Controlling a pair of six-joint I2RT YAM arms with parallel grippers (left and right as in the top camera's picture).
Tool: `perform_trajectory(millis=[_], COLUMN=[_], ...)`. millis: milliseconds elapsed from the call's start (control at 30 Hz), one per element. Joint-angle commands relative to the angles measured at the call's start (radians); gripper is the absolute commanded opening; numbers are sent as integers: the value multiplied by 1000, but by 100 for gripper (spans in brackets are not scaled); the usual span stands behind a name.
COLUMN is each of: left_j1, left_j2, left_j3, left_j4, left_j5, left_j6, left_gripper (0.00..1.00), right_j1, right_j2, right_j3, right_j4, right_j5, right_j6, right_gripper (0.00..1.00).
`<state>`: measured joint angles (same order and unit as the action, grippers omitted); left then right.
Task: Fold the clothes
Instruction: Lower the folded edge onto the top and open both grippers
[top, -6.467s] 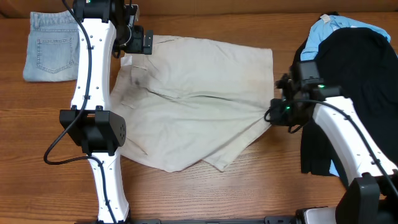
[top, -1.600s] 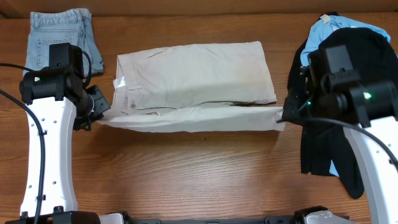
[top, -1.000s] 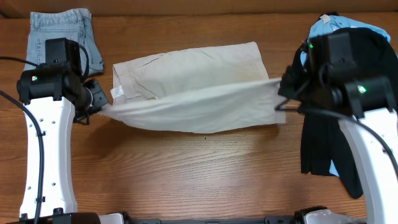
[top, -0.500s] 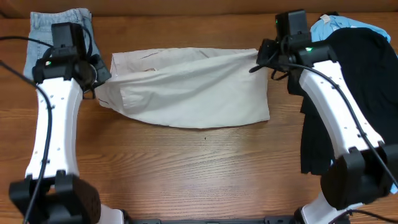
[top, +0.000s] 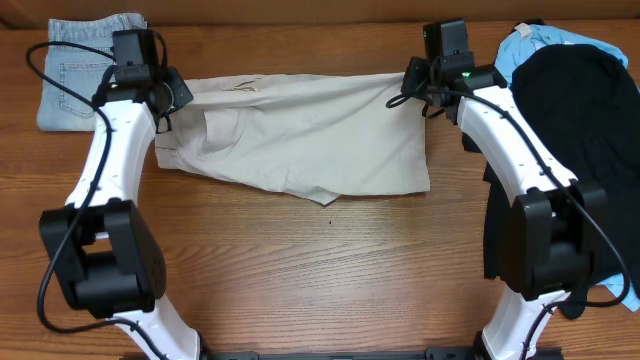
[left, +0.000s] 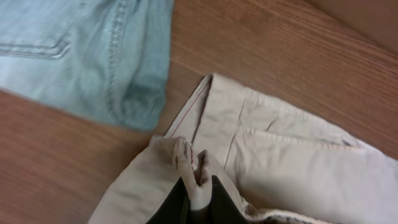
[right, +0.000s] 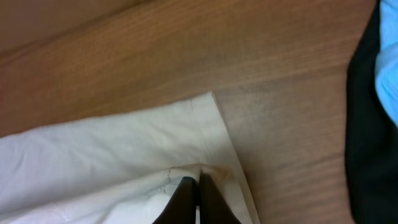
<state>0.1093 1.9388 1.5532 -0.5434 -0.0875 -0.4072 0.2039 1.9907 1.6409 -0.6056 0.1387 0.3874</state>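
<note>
My left gripper holds the bunched fold. It will pull the fold away from my base toward the shorts' far edge (top: 190, 83) (left: 216, 84) next, then let go.
The pale beige shorts (top: 310, 135) lie folded lengthwise across the far half of the table. My left gripper (top: 170, 95) is at their far left corner, shut on a bunched fold of the beige cloth (left: 199, 183), with the dark fingers (left: 221, 205) on either side of it. At the far right corner my right gripper (top: 410, 88) is shut, its tips (right: 198, 186) pinching the shorts' top layer (right: 112, 149) just inside the corner. A black garment (top: 575, 110) and a light-blue one (top: 545, 45) are piled at the right.
Folded light-blue jeans (top: 75, 75) lie at the far left corner, close beside the left gripper, their edge (left: 81, 56) almost touching the shorts. The black garment (right: 367, 124) lies just right of the right gripper. Bare wood (top: 320, 270) shows toward the near edge.
Both grippers carried the shorts' near edge up and over to the far side, laying it on the rest. The shorts now lie doubled, both grippers at the far corners.
</note>
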Motion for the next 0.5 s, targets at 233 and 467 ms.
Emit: perform_trajectory(millis=[233,467], left_j1=[-17,-19], left_j2=[66,66], left_j3=[18,18], left_j4=[129,152], left_j5=[-51,-43], left_j6=[26,26], left_gripper=[9,100], right_j1=[-14,-14], right_j2=[65,80], right_j3=[22,22], right_j4=[196,264], right_j5=[63,63], right_j6=[-2,-3], right_gripper=[4,61])
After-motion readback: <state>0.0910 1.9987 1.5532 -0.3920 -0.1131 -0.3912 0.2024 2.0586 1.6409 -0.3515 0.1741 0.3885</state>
